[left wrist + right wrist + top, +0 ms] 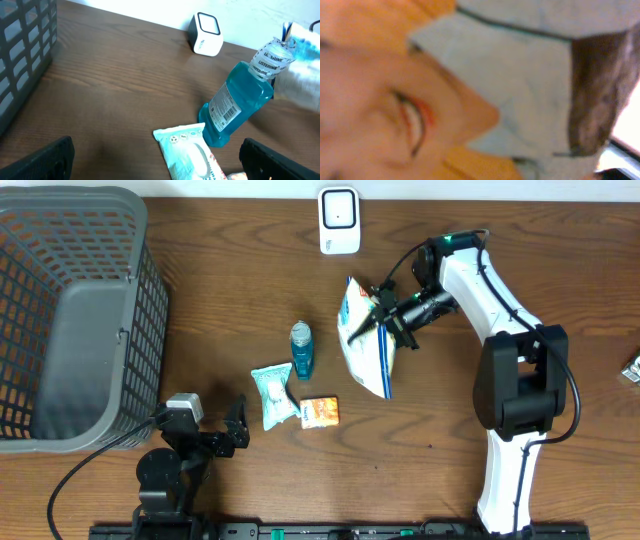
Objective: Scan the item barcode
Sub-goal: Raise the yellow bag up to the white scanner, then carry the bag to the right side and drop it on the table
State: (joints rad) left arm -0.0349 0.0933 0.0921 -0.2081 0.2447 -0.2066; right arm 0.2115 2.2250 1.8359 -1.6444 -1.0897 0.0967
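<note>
Next, my right gripper needs to sweep over the scanner (339, 220), then down beside the small item, releasing the bag, since that spot is to its right in the overhead view.
The item, a white and blue bag (368, 345), hangs above the table just below the white scanner (339, 220). My right gripper (386, 316) is shut on the bag's upper right edge. In the right wrist view the bag's (470, 90) blurred orange and pale print fills the frame and hides the fingers. My left gripper (238, 427) hangs above the table at the front left, open and holding nothing. From the left wrist, the pack of wipes (190, 152) lies beyond and below that gripper's open fingers, and the scanner (206, 34) stands at the back.
A grey basket (75, 310) fills the left side. A blue mouthwash bottle (302, 350), the wipes pack (271, 394) and an orange packet (320, 411) lie in the middle. A small item (632, 370) sits at the right edge.
</note>
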